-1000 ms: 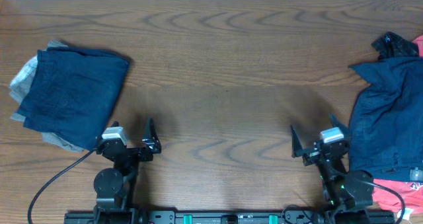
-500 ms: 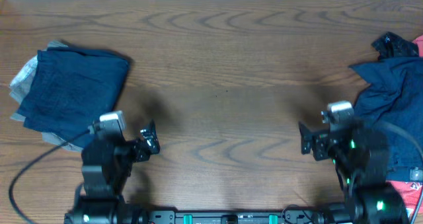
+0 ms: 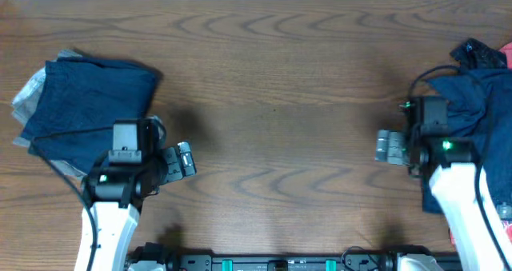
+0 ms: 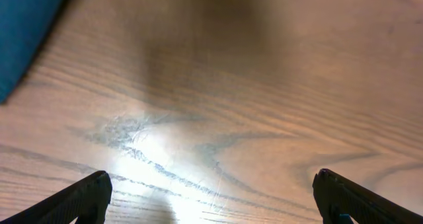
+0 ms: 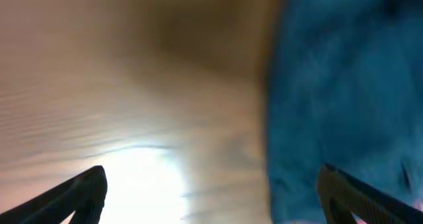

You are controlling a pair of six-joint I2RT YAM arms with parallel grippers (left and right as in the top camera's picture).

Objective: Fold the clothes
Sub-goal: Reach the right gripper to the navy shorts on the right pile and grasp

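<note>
The blue heap's edge (image 5: pixel 291 138) is below my right gripper, on its right in the overhead view. My right gripper is over wood, so I will bring it down and to the right onto that edge.
A folded dark blue garment (image 3: pixel 88 111) lies on a grey one at the far left of the wooden table; its edge shows in the left wrist view (image 4: pixel 23 26). An unfolded dark blue garment (image 3: pixel 480 127) lies in a heap at the right edge, and fills the right side of the right wrist view (image 5: pixel 344 98). My left gripper (image 3: pixel 182 159) is open and empty over bare wood, just right of the folded pile. My right gripper (image 3: pixel 390 146) is open and empty, raised over the wood at the left edge of the heap.
A black item (image 3: pixel 474 53) and a red cloth (image 3: pixel 506 57) lie at the far right corner, more red cloth (image 3: pixel 504 215) at the near right. Bare wood (image 3: pixel 272 103) lies between the two piles.
Both arms have lifted from their rest poses and reached forward. The left gripper rose beside the folded pile; the right gripper moved up to the edge of the heap.
</note>
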